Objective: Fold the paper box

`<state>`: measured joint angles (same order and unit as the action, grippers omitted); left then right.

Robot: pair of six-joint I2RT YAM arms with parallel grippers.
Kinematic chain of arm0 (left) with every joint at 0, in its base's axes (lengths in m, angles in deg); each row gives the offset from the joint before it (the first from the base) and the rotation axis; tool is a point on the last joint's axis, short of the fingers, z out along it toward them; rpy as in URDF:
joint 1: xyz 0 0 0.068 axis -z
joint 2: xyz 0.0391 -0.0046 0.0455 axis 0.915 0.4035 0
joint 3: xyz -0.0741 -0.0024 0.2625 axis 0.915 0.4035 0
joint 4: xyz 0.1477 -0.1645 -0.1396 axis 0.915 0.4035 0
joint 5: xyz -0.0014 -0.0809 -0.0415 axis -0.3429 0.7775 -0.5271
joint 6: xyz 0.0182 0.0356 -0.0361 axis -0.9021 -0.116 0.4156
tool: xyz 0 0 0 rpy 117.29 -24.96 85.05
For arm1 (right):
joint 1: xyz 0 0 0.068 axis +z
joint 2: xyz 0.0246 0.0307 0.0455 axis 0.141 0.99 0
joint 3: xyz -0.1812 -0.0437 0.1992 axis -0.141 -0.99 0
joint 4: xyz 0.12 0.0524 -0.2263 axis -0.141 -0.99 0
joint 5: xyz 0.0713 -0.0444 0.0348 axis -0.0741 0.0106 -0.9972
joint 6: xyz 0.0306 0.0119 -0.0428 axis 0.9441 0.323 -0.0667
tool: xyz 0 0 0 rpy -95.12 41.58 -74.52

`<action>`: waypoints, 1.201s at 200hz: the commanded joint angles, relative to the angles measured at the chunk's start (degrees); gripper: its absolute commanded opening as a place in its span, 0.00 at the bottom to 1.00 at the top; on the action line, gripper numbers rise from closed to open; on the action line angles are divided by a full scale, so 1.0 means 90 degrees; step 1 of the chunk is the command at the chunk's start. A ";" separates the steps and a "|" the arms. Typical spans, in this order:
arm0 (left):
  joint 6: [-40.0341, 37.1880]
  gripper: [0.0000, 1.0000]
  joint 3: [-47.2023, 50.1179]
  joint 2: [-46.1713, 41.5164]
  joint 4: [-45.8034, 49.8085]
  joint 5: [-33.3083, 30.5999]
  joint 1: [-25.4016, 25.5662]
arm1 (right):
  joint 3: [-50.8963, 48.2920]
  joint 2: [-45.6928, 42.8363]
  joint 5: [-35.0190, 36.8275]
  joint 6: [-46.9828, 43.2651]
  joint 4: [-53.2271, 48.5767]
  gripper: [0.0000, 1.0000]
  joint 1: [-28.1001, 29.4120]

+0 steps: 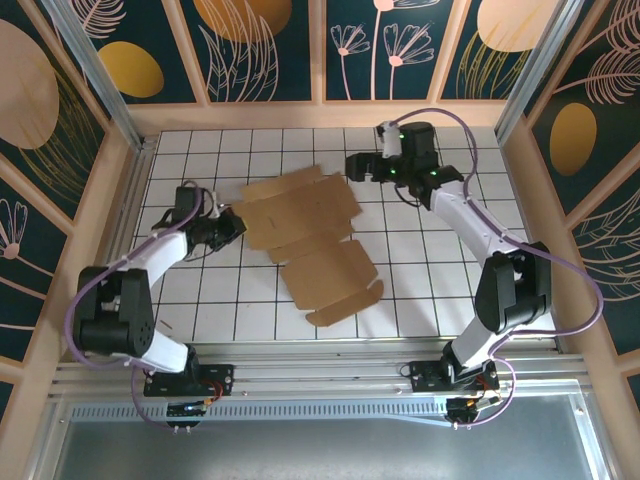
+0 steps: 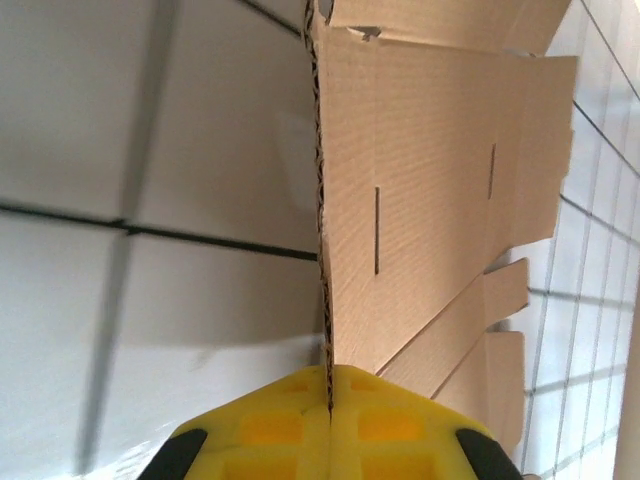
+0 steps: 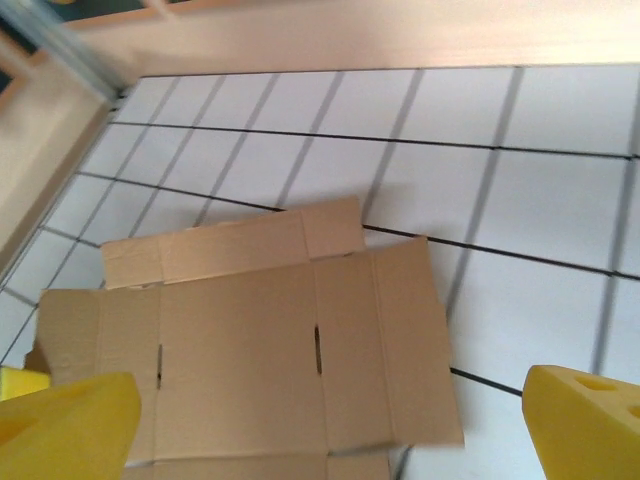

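The sheet sits crooked in my left gripper, which has its edge pinched. My left gripper will next move outward with that edge to turn the sheet straighter, and then let go.
The paper box [image 1: 305, 235] lies as a flat brown creased sheet with flaps and slots across the middle of the tiled table. My left gripper [image 1: 236, 222] is shut on the sheet's left edge; in the left wrist view the yellow fingers [image 2: 270, 425] pinch the corrugated edge of the paper box [image 2: 430, 190] between them. My right gripper [image 1: 358, 165] hangs open well above the sheet's far right corner. In the right wrist view its yellow fingertips [image 3: 65, 420] stand wide apart over the paper box [image 3: 260, 350], with nothing between them.
Wooden walls [image 1: 320, 115] close the white tiled table [image 1: 440, 290] at the back and both sides. The arm bases sit on a metal rail [image 1: 320, 375] at the near edge. Bare tiles lie right of the sheet and along the back.
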<state>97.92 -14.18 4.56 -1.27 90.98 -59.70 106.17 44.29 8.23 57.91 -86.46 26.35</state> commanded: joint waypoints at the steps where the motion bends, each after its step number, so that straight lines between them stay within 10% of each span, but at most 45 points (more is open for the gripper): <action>1: -0.0916 0.00 -0.0773 0.0555 0.0219 0.0660 0.0400 | -0.0223 0.0100 -0.0351 0.0033 -0.0240 0.99 -0.0194; 118: -0.3366 0.00 -0.2483 0.2448 -0.0199 0.1752 0.0459 | -0.0980 0.1853 -0.1443 -0.0075 0.1630 0.93 -0.1621; 240: -0.3070 0.00 -0.2877 0.2885 -0.0333 -0.0105 0.0456 | -0.1521 0.1486 -0.0967 -0.0543 0.1880 0.30 -0.1179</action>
<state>69.31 -40.13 30.30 -2.61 96.16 -55.42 91.42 61.20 -5.41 56.43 -68.84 14.22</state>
